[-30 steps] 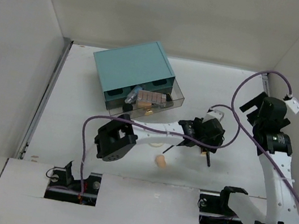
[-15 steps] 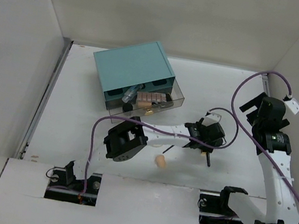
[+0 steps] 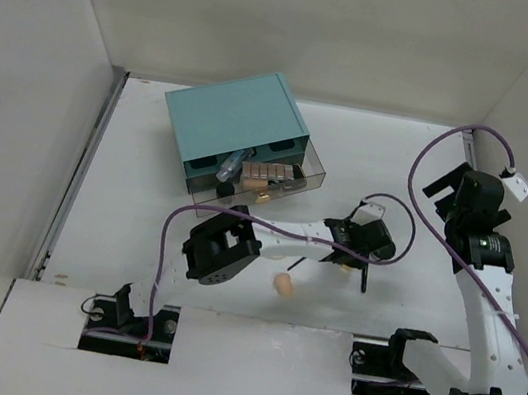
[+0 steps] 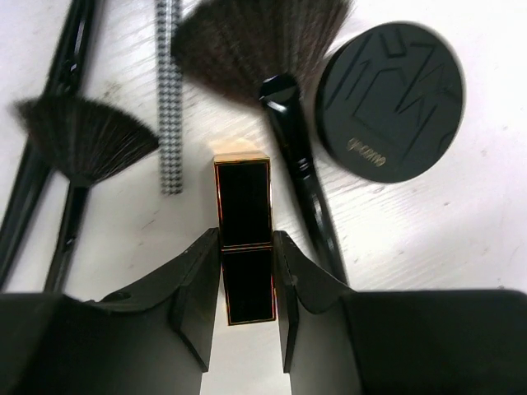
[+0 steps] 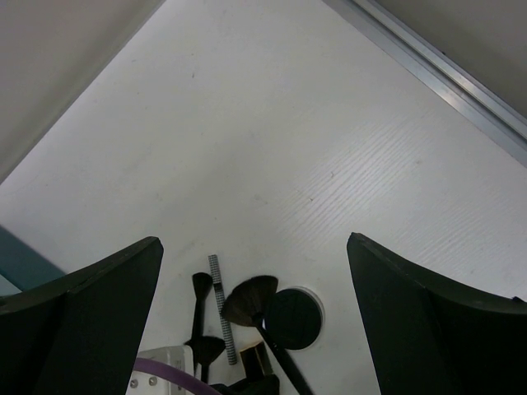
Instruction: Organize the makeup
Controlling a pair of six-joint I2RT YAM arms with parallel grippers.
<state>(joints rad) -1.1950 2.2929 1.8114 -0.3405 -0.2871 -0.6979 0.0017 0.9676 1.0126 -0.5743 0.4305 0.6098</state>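
Note:
The left gripper lifts the lipstick tube (image 4: 244, 206) next, then brings it down into the clear drawer's end farthest from the brushes.
My left gripper (image 4: 245, 284) reaches to the table's middle right (image 3: 353, 238). Its jaws press both sides of a black, gold-edged lipstick tube (image 4: 244, 206) lying on the table. Around it lie a round black compact (image 4: 389, 100), two black fan brushes (image 4: 247, 41) (image 4: 82, 140) and a thin checked stick (image 4: 170, 99). A peach egg-shaped sponge (image 3: 283, 283) lies near the front. A fan brush's thin black handle (image 3: 365, 278) lies right of it. My right gripper (image 5: 251, 240) is open and empty, high above the compact (image 5: 292, 319).
The teal two-drawer box (image 3: 235, 127) stands at the back left, its lower clear drawer (image 3: 314, 170) pulled out with several cosmetics inside. White walls enclose the table on three sides. A purple cable loops over the left arm (image 3: 236, 244).
The left arm's elbow swung right and its gripper shifted slightly right and down onto the cosmetics pile. The right arm barely moved.

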